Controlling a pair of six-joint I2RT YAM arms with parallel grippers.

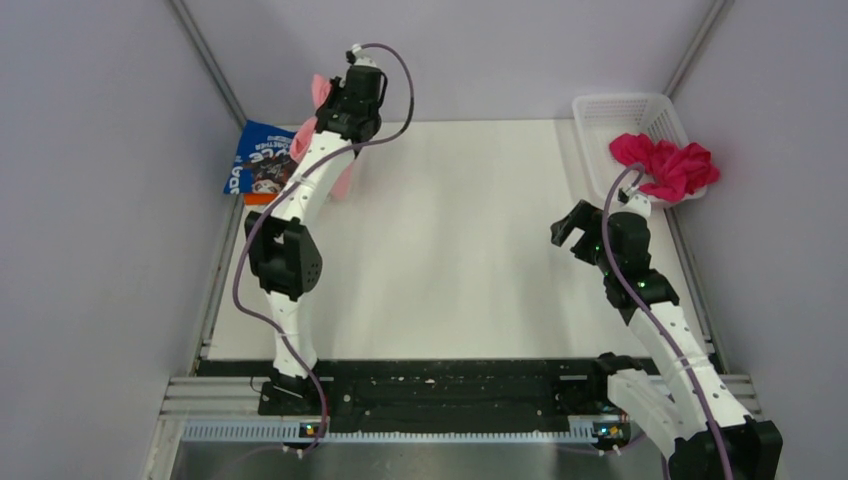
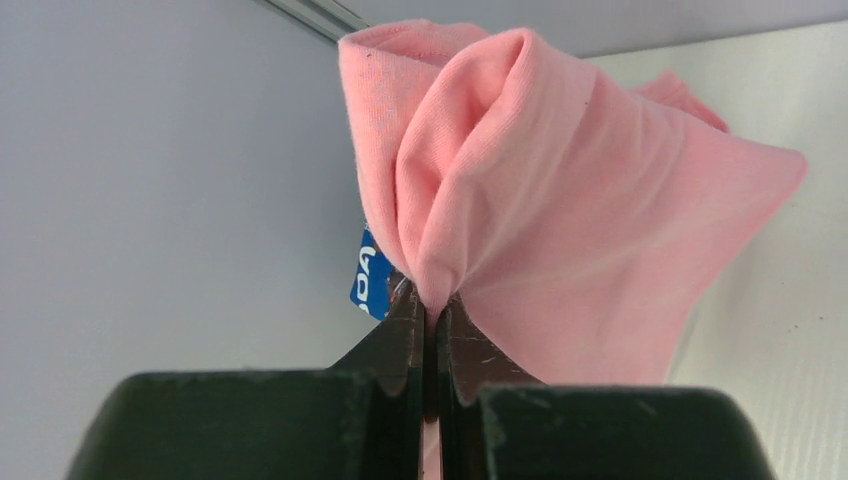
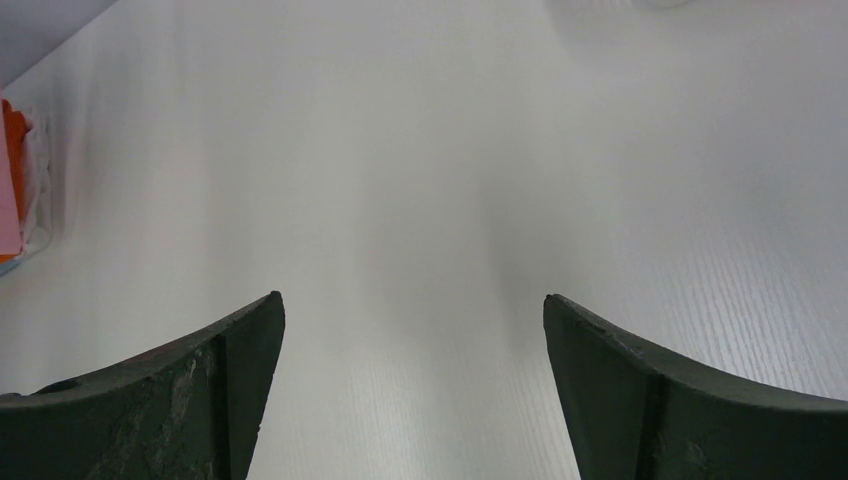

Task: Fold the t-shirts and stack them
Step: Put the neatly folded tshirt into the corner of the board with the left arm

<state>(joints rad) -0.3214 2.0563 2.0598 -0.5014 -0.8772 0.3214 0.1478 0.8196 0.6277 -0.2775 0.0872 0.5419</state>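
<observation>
The light pink t-shirt goes with my left gripper to the left in the top view and down over the folded blue (image 2: 372, 275) t-shirt next.
My left gripper (image 1: 330, 100) is shut on the light pink t-shirt (image 2: 560, 200) and holds it bunched and hanging at the table's far left; the shirt also shows in the top view (image 1: 322, 92). The folded blue t-shirt (image 1: 262, 158) with white lettering lies beside it on the far left, over an orange t-shirt (image 1: 258, 198) whose edge peeks out. A sliver of blue (image 2: 372, 275) shows behind the pink cloth. The magenta t-shirt (image 1: 665, 165) lies crumpled in the basket. My right gripper (image 1: 572, 232) is open and empty above the table on the right, its jaws wide apart (image 3: 410, 310).
The white lattice basket (image 1: 625, 112) stands at the far right corner. Grey walls close in the table on the left, back and right. A black rail (image 1: 450, 385) runs along the near edge by the arm bases. The orange and pink edge (image 3: 14, 170) shows far left in the right wrist view.
</observation>
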